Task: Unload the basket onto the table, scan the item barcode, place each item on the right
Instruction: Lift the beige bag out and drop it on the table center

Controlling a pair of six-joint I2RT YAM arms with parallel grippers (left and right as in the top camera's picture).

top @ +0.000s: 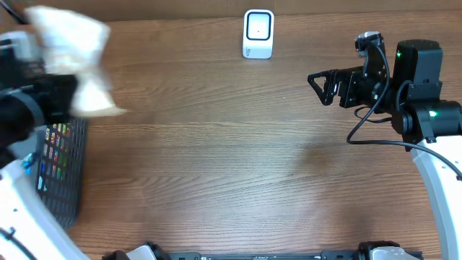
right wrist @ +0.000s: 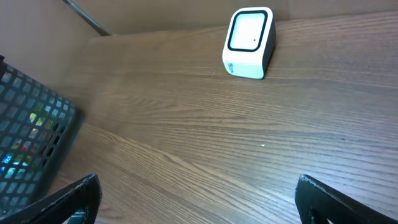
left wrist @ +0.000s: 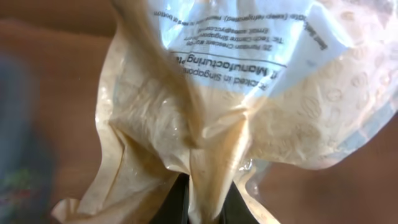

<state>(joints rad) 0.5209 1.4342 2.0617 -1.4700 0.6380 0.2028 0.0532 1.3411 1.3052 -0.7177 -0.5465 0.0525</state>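
Note:
The bag (top: pixel 76 61) goes down onto the bare table between the arms next and I release it, as that spot lies below my left gripper, to its right in the overhead view.
The item is a pale, crinkled plastic bag (top: pixel 76 61) with a white printed label, held up over the table's far left and blurred in the overhead view. It fills the left wrist view (left wrist: pixel 249 93), where my left gripper (left wrist: pixel 208 202) is shut on a bunched fold of it. No barcode shows on the sides I see. The white scanner (top: pixel 258 33) stands at the back centre, also in the right wrist view (right wrist: pixel 249 42). My right gripper (top: pixel 317 85) hovers at the right, open and empty (right wrist: pixel 199 202), pointing left.
A dark mesh basket (top: pixel 61 166) with colourful items inside stands at the left edge under the left arm, and shows in the right wrist view (right wrist: pixel 31 143). Bare wooden table (top: pixel 231 159) lies between the two arms.

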